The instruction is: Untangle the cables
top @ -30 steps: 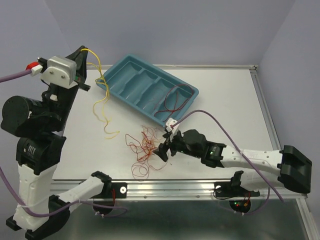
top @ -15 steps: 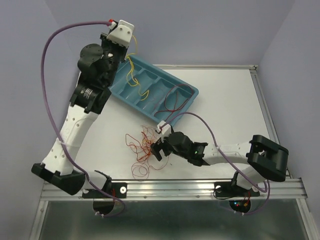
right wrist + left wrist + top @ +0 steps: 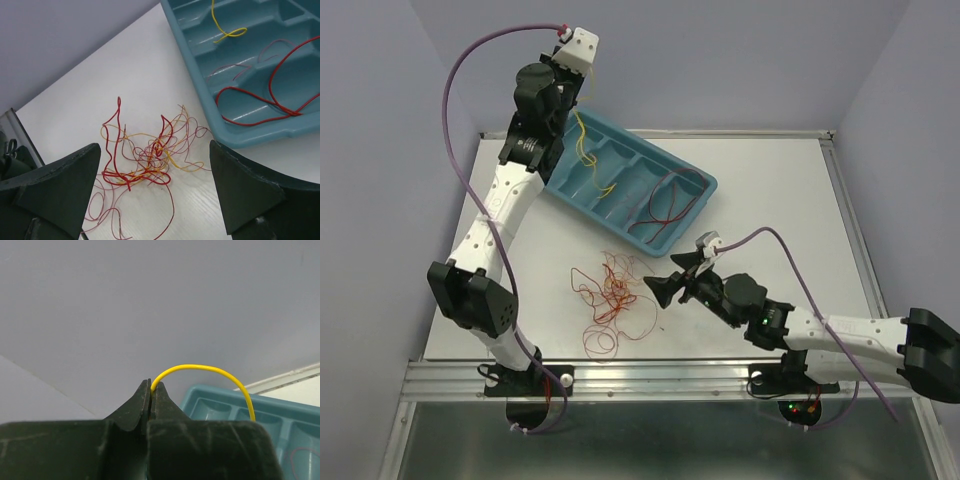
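Observation:
My left gripper lowers into the tray's section holding the yellow cable's end [image 3: 608, 165] [image 3: 267, 421] next and lets go, as only the still-hanging cable's lower end is inside.
A tangle of thin red, orange and yellow cables [image 3: 610, 295] lies on the white table. In the right wrist view the tangle [image 3: 145, 160] sits below and between the spread fingers of my right gripper [image 3: 154, 147], which is open and holds nothing. In the top view this right gripper [image 3: 672, 275] hovers just right of the tangle. My left gripper [image 3: 572, 100] is raised over the back left end of the teal tray [image 3: 650, 145]. That gripper [image 3: 151, 386] is shut on a yellow cable [image 3: 210, 369], which hangs down into the tray [image 3: 590, 165].
A red cable [image 3: 665, 200] lies loose in the tray's right compartment, also visible as a red cable [image 3: 270, 95] from the right wrist. Purple arm cables arc above both arms. Table edges and a metal rail run along the near side.
My left arm has swung from the far left to over the tray, carrying the yellow cable off the table into it. My right gripper has drawn back to the right, away from the tangle.

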{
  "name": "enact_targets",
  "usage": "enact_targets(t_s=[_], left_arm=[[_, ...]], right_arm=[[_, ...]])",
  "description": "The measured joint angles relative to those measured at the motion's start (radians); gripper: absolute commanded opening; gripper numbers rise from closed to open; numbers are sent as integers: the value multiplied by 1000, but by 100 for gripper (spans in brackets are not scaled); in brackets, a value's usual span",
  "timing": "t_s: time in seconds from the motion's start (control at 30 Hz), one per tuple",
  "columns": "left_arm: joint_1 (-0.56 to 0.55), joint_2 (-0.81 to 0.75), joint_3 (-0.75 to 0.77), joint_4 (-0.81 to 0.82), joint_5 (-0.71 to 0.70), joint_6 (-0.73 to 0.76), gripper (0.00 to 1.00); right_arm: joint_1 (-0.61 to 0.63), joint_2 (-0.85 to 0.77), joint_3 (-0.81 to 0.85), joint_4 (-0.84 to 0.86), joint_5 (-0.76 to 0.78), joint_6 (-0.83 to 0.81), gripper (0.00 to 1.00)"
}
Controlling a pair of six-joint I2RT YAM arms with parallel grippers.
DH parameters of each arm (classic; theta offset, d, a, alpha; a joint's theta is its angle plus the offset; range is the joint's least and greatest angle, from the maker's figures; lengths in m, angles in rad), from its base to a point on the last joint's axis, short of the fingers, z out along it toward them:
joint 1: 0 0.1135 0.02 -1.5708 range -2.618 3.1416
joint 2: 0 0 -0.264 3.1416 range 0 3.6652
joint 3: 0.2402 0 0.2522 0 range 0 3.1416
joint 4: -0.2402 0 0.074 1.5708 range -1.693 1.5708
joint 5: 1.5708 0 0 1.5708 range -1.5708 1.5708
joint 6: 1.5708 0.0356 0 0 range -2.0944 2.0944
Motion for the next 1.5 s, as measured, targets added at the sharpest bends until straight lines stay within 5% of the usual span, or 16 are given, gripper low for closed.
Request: enact_targets(t_s=[0.67,1.2,1.5], left_arm=[[94,122,288,11,143,-79,0],[117,143,61,54,206,-80,0],[117,127,-191,55,281,-90,0]], right_arm=[[0,-72,-24,9,5,26,94],[0,-90,-39,12,-3,33,94],[0,-100,-41,16,-4,34,94]])
